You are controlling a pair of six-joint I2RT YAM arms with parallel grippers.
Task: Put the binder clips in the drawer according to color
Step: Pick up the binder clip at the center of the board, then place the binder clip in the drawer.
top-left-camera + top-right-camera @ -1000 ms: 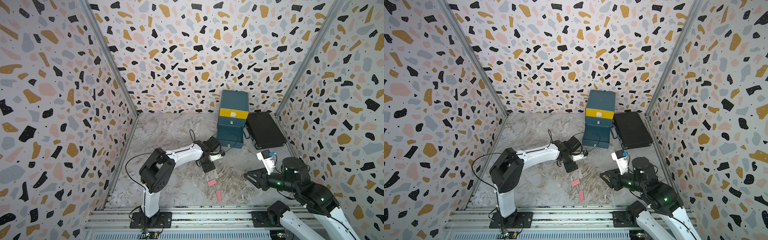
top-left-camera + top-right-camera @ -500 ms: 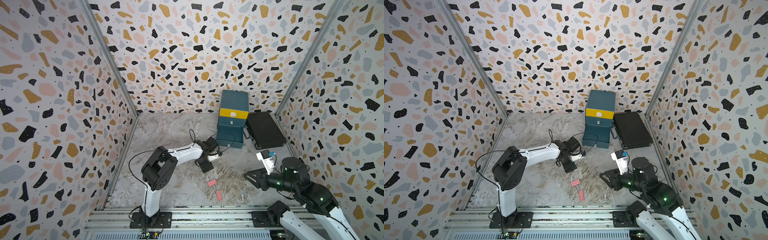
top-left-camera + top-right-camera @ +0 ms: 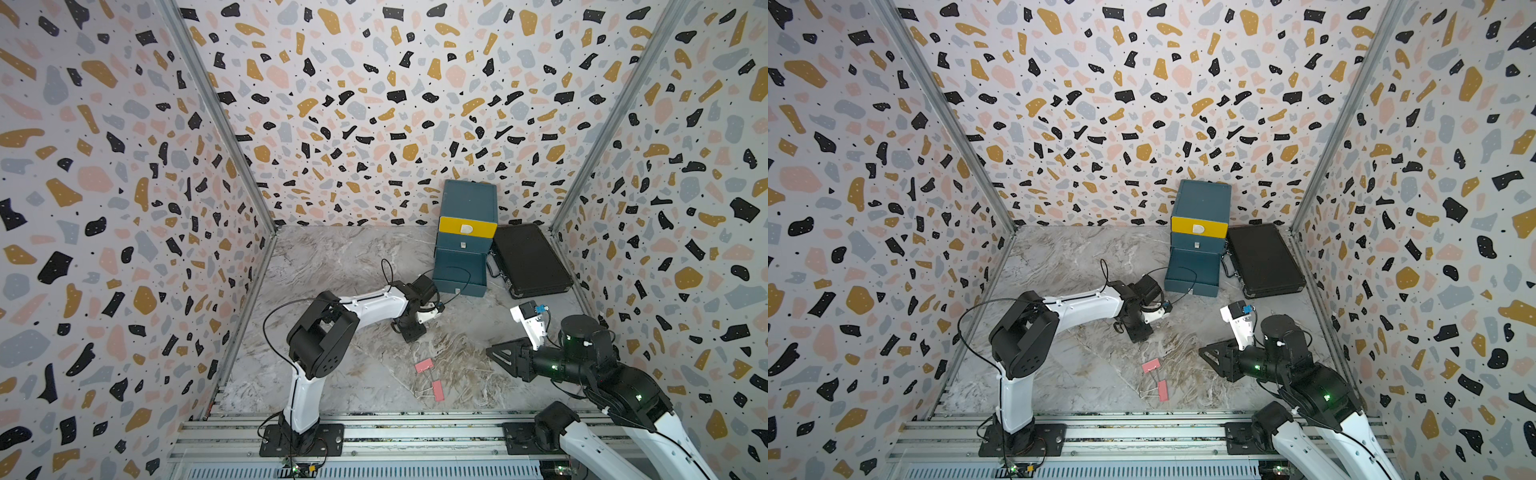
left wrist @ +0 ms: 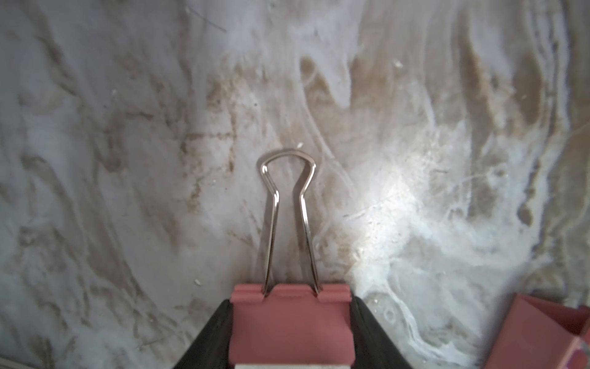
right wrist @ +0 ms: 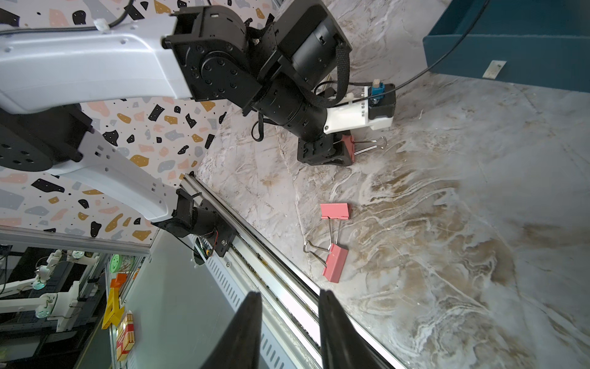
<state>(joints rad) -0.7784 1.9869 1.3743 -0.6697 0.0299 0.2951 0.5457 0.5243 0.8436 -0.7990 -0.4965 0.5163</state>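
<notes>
I will next lift the pink binder clip clear of the open teal drawer's (image 3: 456, 269) sides with my left gripper, carry it outward to the drawer, and release it inside.
My left gripper (image 4: 292, 306) is shut on a pink binder clip (image 4: 292, 322), its silver wire handles (image 4: 287, 207) pointing out over the marble floor. In both top views this gripper (image 3: 411, 332) (image 3: 1136, 332) sits low at the floor, in front of the drawer (image 3: 467, 237) (image 3: 1200, 232), whose bottom teal drawer (image 3: 459, 270) stands pulled out. Two more pink binder clips (image 3: 424, 365) (image 3: 437, 390) lie nearer the front rail, also in the right wrist view (image 5: 335, 211) (image 5: 335, 262). My right gripper (image 3: 494, 353) (image 5: 289, 292) hovers open and empty to their right.
A flat black case (image 3: 528, 259) lies right of the drawer cabinet. The aluminium front rail (image 5: 287, 287) runs just below the right gripper's fingers. Patterned walls close in three sides. The left arm's cable (image 3: 461, 282) hangs over the open drawer's front.
The left gripper's jaws have closed on the pink binder clip at the floor. The right arm has stayed in about the same place.
</notes>
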